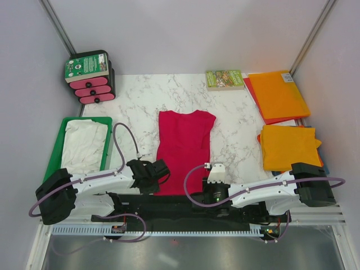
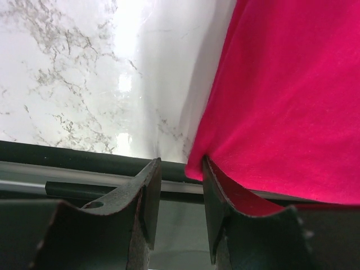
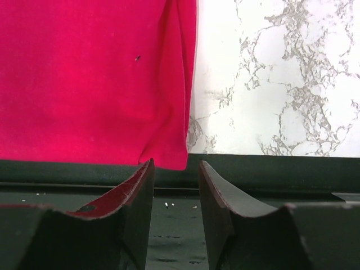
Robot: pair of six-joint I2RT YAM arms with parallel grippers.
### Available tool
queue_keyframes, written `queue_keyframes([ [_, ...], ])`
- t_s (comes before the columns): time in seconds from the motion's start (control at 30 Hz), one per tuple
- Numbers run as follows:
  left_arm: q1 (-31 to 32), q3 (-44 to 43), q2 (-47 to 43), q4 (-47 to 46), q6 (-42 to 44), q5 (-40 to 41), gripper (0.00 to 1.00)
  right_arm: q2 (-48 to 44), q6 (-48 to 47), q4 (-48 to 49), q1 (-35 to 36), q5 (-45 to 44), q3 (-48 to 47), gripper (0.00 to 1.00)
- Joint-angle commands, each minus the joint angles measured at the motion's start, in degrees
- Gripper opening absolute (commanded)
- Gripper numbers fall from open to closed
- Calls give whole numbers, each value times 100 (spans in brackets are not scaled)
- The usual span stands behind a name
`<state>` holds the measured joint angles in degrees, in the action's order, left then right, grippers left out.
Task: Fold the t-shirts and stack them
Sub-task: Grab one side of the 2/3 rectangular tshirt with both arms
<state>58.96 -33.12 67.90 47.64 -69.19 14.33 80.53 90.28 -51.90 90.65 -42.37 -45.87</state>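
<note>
The left gripper shifts slightly sideways toward the shirt's middle next and closes there.
A crimson red t-shirt [image 1: 183, 147] lies folded lengthwise in the middle of the marble table, its hem at the near edge. My left gripper [image 1: 162, 170] is open at the shirt's near-left corner [image 2: 197, 169], the cloth between its jaws. My right gripper [image 1: 214, 170] is open at the near-right corner [image 3: 177, 160], empty. A white t-shirt [image 1: 84, 147] lies crumpled in the green tray [image 1: 56, 154] at the left. Orange t-shirts lie at the right: one flat at the back [image 1: 278, 94], one folded nearer [image 1: 289, 147].
A small green-covered book [image 1: 224, 79] lies at the back. A black unit with pink drawers [image 1: 91, 77] stands at the back left. The black base rail [image 1: 180, 205] runs along the table's near edge under both grippers.
</note>
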Motion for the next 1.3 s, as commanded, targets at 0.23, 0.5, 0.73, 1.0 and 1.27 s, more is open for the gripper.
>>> queue_keyframes([
  [0.23, 19, 8, 320, -202, 98, -316, 40, -151, 139, -259, 67, -219, -63, 47],
  [0.5, 19, -203, 725, -184, 327, -448, 32, -143, 279, -417, 146, -298, -159, 50],
  [0.73, 10, -107, 549, -264, 292, -501, 8, -248, 403, -497, 225, -307, -80, 50],
  [1.0, 19, -28, 408, -430, 353, -492, 2, -362, 438, -251, 216, -149, 147, 59],
  [1.27, 19, -62, 619, -659, 380, -563, 2, -802, 97, 715, -433, 273, 1079, 47],
])
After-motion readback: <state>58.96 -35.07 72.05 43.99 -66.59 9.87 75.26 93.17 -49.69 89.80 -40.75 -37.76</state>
